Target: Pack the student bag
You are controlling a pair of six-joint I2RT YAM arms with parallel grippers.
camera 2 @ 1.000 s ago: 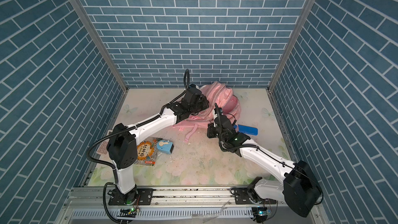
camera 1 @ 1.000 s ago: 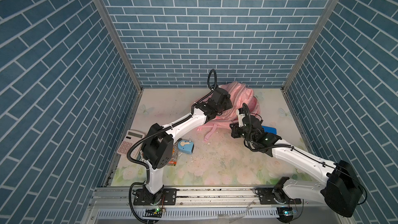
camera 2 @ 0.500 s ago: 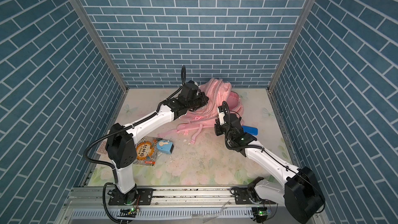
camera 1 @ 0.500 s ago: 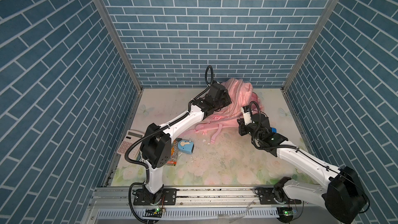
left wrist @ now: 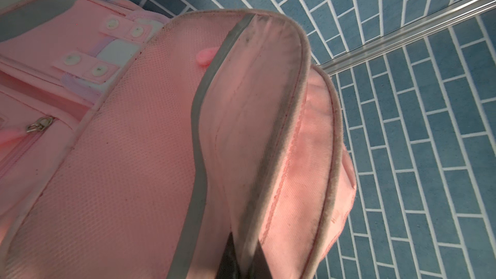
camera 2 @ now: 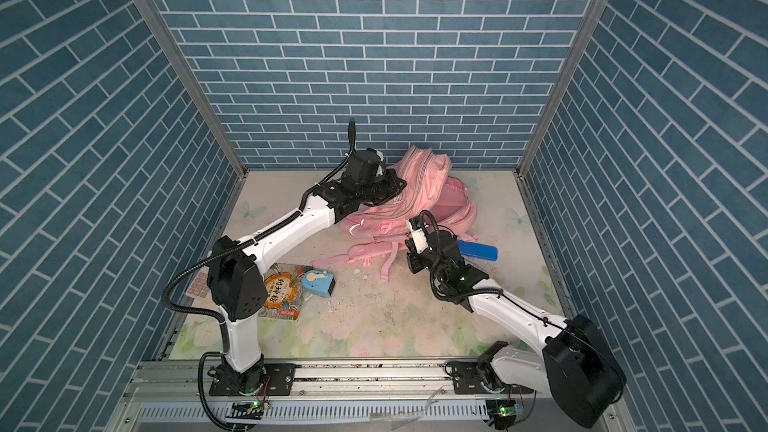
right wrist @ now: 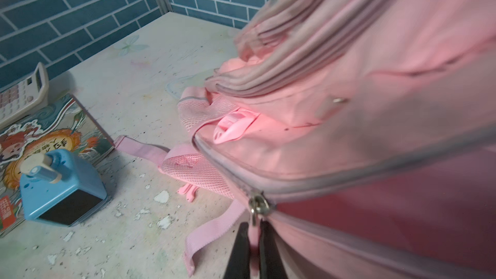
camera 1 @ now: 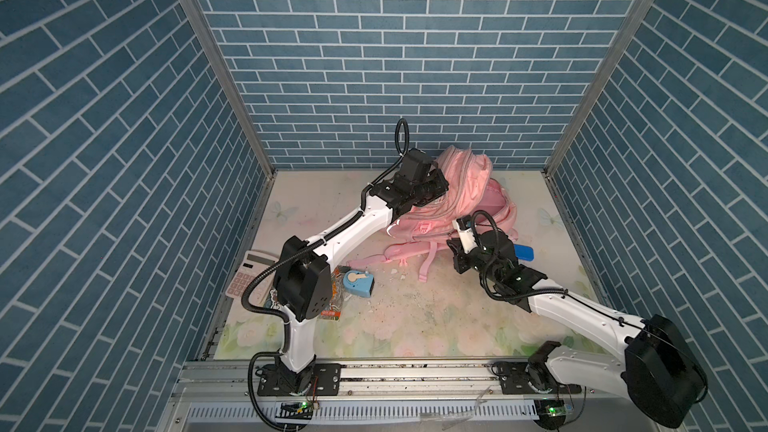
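Observation:
The pink zipper pull goes along the bag's seam in my right gripper to the zipper end by the mesh strap (camera 1: 417,237) (right wrist: 197,140) next for release, since that zipper part remains shut.
The student bag (camera 1: 478,197) (camera 2: 428,197), a soft pink backpack, slumps at the back of the table with its straps (camera 1: 424,259) trailing toward the front. My left gripper (camera 1: 440,187) (camera 2: 398,184) (left wrist: 243,240) is shut on the grey-trimmed rim of the bag's mouth and holds that rim up. The right gripper (camera 1: 453,247) (camera 2: 409,253) (right wrist: 253,230) sits at the bag's near side. It is shut on the pink pull tab (right wrist: 253,237) hanging from the metal zip slider (right wrist: 257,205). The bag's inside is partly in view.
At front left lie a calculator (camera 1: 249,274) (right wrist: 21,95), a picture book (camera 2: 282,292) (right wrist: 40,135) and a blue pencil sharpener (camera 1: 357,282) (camera 2: 318,282) (right wrist: 59,191). A blue case (camera 1: 523,252) (camera 2: 478,250) rests right of the bag. Brick walls close three sides.
The left gripper has lifted the bag's rim a little higher and farther back. The right gripper swung to the right along the bag, then came back left, still shut.

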